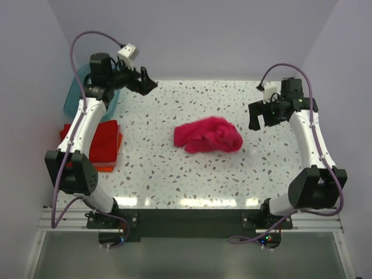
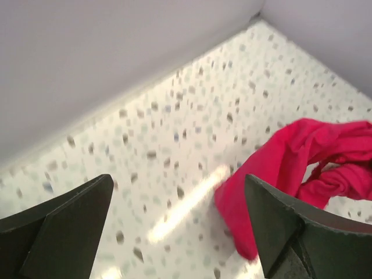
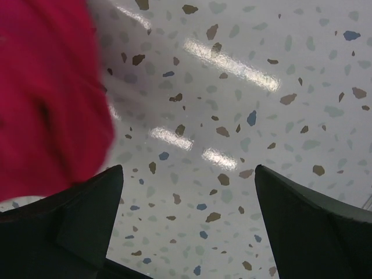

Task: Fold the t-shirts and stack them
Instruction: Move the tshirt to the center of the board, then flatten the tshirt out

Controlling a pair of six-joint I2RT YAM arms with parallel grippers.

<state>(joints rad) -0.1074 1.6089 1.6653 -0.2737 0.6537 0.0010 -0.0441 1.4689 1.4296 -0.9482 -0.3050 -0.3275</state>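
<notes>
Next, once the falling pink t-shirt has landed, my left gripper moves across and down onto the t-shirt's nearest end, below the gripper and to its right in the top view.
A crumpled magenta-pink t-shirt (image 1: pixel 208 135) is falling through the air over the table's middle. At the left edge a red folded t-shirt (image 1: pixel 99 139) rests on an orange one (image 1: pixel 109 166). My left gripper (image 1: pixel 148 80) hovers open at the back left, well away from the pink t-shirt. In the left wrist view its jaws (image 2: pixel 179 186) hold nothing, and the pink t-shirt (image 2: pixel 302 157) is falling ahead to the right. My right gripper (image 1: pixel 261 123) hangs open just right of the pink t-shirt. The right wrist view shows only speckled table between the fingers of that gripper (image 3: pixel 187 174), with the pink t-shirt (image 3: pixel 46 93) at upper left.
A translucent teal tub (image 1: pixel 72 96) stands at the back left, behind the folded stack and partly hidden by the left arm. Pale walls close in the speckled table (image 1: pixel 174 174) at the back and both sides.
</notes>
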